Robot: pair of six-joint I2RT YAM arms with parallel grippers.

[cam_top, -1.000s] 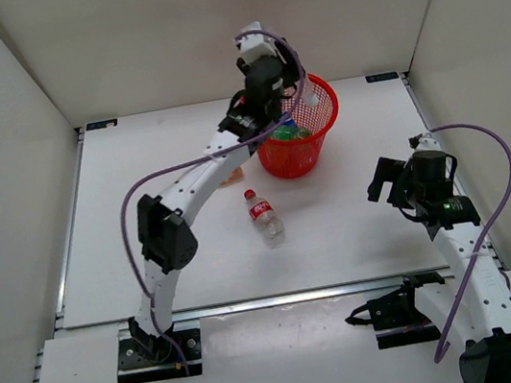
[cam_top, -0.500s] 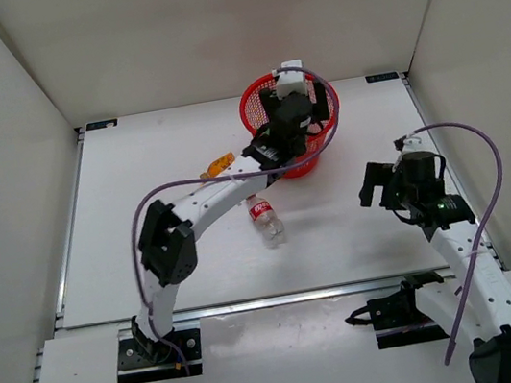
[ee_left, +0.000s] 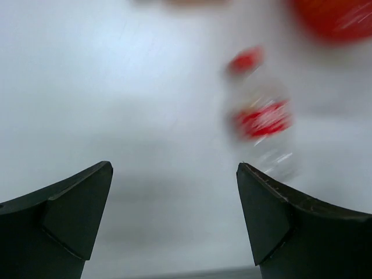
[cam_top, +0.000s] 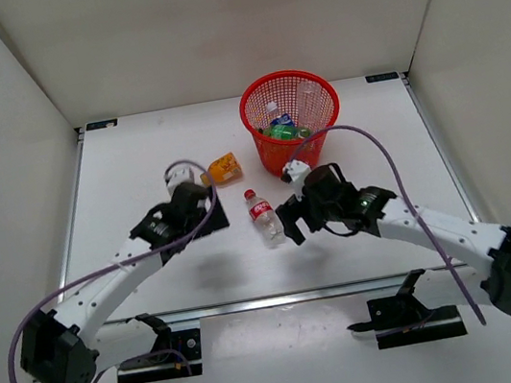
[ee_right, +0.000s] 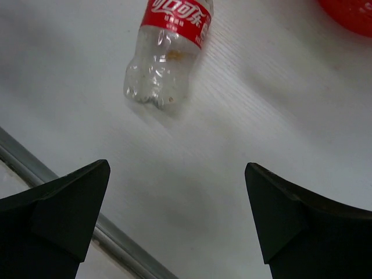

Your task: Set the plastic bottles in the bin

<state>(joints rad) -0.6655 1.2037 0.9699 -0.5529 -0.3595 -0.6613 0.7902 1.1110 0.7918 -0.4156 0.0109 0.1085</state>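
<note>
My open right gripper needs to go to the left in the top view and down around the clear bottle's red label (cam_top: 260,210) (ee_right: 179,17), which lies below it on that side.
The red mesh bin (cam_top: 291,155) stands at the back of the table with a green bottle (cam_top: 282,131) and other bottles inside. An orange-filled bottle (cam_top: 224,167) lies on its side left of the bin. A clear bottle with a red label (cam_top: 264,217) lies in the middle, blurred in the left wrist view (ee_left: 261,119) and sharp in the right wrist view (ee_right: 168,49). My left gripper (cam_top: 211,220) hangs open just left of it. My right gripper (cam_top: 289,220) hangs open just right of it. Both sets of jaws are empty (ee_left: 174,174) (ee_right: 177,171).
White enclosure walls close in the table on three sides. A metal rail (cam_top: 282,297) runs along the near edge and shows in the right wrist view (ee_right: 116,244). Purple cables loop off both arms. The bin's edge shows red in both wrist views (ee_left: 337,17) (ee_right: 351,11).
My left gripper opened over the bin, then pulled back and down to the table left of the red-label bottle. My right arm swung from the right side to the bottle's right.
</note>
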